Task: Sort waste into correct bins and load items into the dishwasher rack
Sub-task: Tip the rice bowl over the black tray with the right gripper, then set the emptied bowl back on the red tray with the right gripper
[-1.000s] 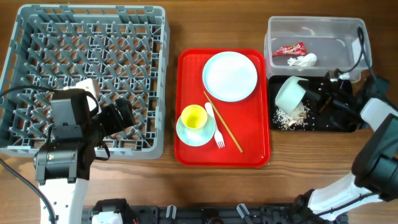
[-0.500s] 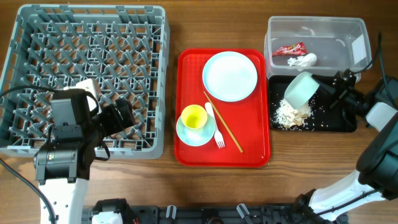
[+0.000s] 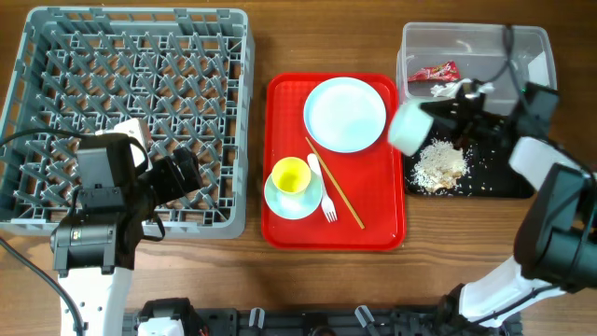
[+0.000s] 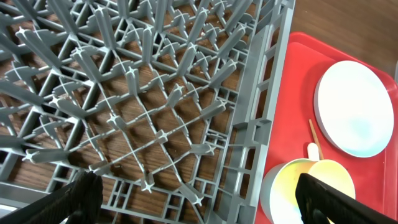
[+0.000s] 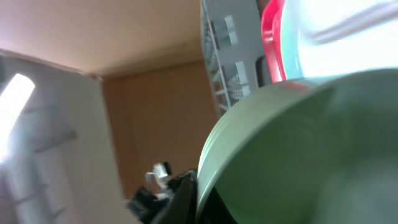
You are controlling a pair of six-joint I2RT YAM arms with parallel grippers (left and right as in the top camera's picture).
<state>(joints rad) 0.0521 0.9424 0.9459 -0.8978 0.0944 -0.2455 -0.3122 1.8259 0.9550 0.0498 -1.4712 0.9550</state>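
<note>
I should next swing my right gripper from the black tray, turn the pale mint bowl upright and bring it down onto the white plate, because the rice scraps are dumped.
My right gripper is shut on the pale mint bowl and holds it tipped on its side above the left end of the black tray. In the right wrist view the bowl takes up the lower right of the frame. A heap of beige rice scraps lies in the black tray. The red wrapper and white tissue lie in the clear tub. My left gripper is open and empty over the front right corner of the grey-blue rack. The white plate, yellow cup on its saucer, fork and chopsticks sit on the red tray.
The flat red serving tray lies between the rack and the two bins. The rack's pegs and lattice wall stand right under my left gripper. Bare wooden table runs along the front edge.
My right gripper has swung the mint bowl left and up from over the black tray toward the red tray's edge. The rice heap lies uncovered. The left arm has not moved.
</note>
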